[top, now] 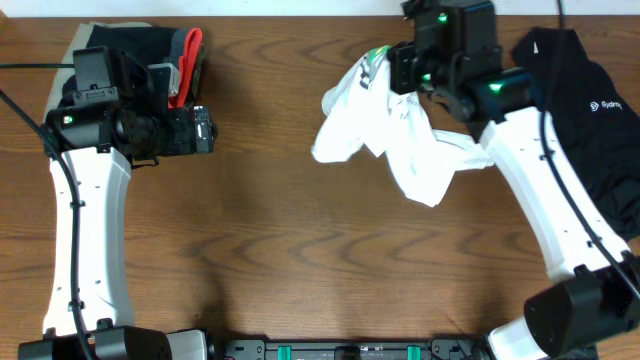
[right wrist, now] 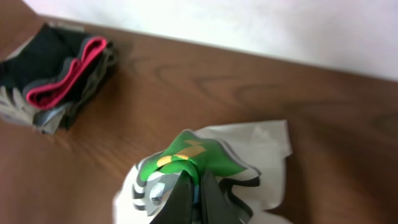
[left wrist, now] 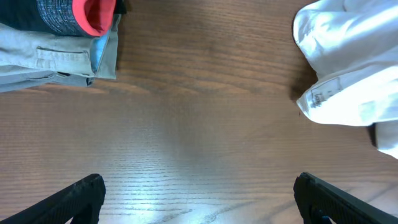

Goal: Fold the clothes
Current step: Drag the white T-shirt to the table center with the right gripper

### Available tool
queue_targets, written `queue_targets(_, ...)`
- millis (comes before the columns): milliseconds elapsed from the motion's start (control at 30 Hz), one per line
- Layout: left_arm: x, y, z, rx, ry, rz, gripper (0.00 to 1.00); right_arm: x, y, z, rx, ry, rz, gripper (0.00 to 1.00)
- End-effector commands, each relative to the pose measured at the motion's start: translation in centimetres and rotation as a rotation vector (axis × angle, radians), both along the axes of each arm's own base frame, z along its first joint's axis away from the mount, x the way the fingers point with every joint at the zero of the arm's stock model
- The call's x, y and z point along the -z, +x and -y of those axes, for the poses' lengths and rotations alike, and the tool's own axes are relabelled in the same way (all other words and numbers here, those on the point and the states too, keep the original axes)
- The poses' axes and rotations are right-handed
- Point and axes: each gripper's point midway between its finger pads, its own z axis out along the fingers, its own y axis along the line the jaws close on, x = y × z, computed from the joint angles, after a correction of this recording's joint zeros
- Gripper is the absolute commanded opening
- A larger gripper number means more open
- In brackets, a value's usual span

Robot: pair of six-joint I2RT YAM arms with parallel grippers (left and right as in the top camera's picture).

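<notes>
The shirt's trailing part [top: 343,122] is below, so next I will lower my right gripper toward it, to the gripper's left in the overhead view, and release the still-lifted fabric.
The white T-shirt [top: 400,150] hangs bunched at the back middle-right of the table, its lower part trailing on the wood. My right gripper [top: 398,70] is shut on it at the green-and-grey graphic [right wrist: 193,158] and holds it lifted; the pinched fabric wraps round the fingers [right wrist: 198,196]. My left gripper [left wrist: 199,199] is open and empty over bare wood at the left, its dark fingertips far apart. It also shows in the overhead view [top: 203,128]. The shirt's white hem with a care label [left wrist: 348,74] shows at the right of the left wrist view.
A folded stack of beige, black and grey-red clothes [top: 170,60] lies at the back left, also seen in the left wrist view [left wrist: 56,43] and the right wrist view [right wrist: 56,74]. A black top with small white logos [top: 590,130] lies at the right edge.
</notes>
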Motion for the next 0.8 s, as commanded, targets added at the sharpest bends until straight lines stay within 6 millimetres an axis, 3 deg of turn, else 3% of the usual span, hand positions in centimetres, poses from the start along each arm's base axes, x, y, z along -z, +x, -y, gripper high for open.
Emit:
queue_targets(0, -1.5, -0.2, -0.2, 0.017, 0.023, 0.045, 0.98, 2.3, -0.5, -2.5, -0.016, 0.031, -0.091, 0.01)
queue_targets(200, -1.6, -0.7, -1.7, -0.04, 0.098, 0.034, 0.98, 5.7, -4.0, -4.3, -0.063, -0.014, -0.261, 0.01)
queue_targets(400, -1.9, -1.0, -2.6, -0.116, 0.119, 0.03, 0.98, 6.6, -8.9, -5.1, -0.154, -0.002, -0.434, 0.01)
queue_targets(467, -1.9, -1.0, -2.6, -0.126, 0.113, 0.029, 0.98, 6.9, -9.6, -5.1, -0.175, -0.022, -0.455, 0.01)
queue_targets(567, -1.9, -1.0, -2.5, -0.131, 0.11, 0.028, 0.98, 7.5, -8.6, -4.5, -0.144, -0.063, -0.421, 0.01)
queue_targets(767, -1.7, -1.0, -2.5, -0.13, 0.109, 0.023, 0.98, 10.1, -2.3, -5.0, -0.066, -0.089, -0.267, 0.01)
